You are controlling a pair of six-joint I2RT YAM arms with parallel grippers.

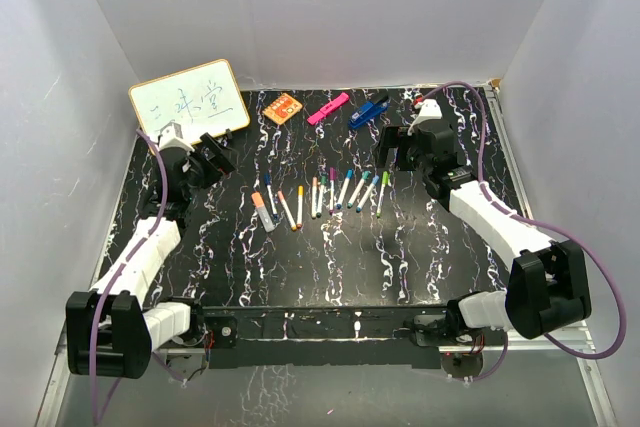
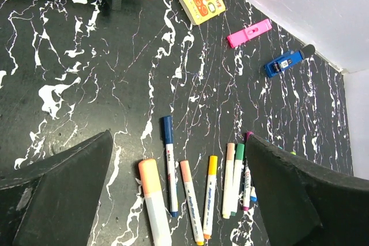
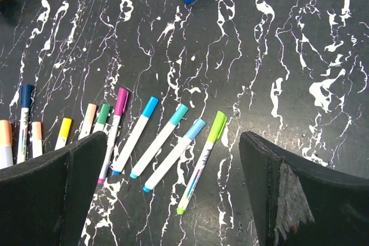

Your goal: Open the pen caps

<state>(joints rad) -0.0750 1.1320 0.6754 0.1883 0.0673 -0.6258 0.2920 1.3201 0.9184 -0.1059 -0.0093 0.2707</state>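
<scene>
The right gripper crosses to the left in the top view next and lowers onto the thick highlighter's white body (image 1: 267, 219) (image 3: 6, 157), since its peach cap covers the highlighter's far end.
Several thin white marker pens (image 1: 320, 195) lie in a loose row mid-table, and every pen cap I can see sits on its pen. In the left wrist view I see dark blue (image 2: 167, 129), peach (image 2: 185, 170), yellow (image 2: 213, 164) and green (image 2: 238, 152) caps. In the right wrist view there are magenta (image 3: 121, 101), blue (image 3: 150, 106), teal (image 3: 179, 113), light blue (image 3: 196, 128) and lime (image 3: 217, 126) caps. My left gripper (image 1: 212, 154) (image 2: 179, 136) hovers open above the row's left end. My right gripper (image 1: 396, 150) (image 3: 173, 136) hovers open above its right end. Neither touches a pen.
A thick peach highlighter (image 2: 151, 184) lies at the row's left end. At the back are a yellow-framed whiteboard (image 1: 188, 97), an orange notepad (image 1: 283, 108), a flat pink highlighter (image 1: 328, 107) and a blue clip-like tool (image 1: 368, 112). White walls enclose the black marbled table (image 1: 330, 267).
</scene>
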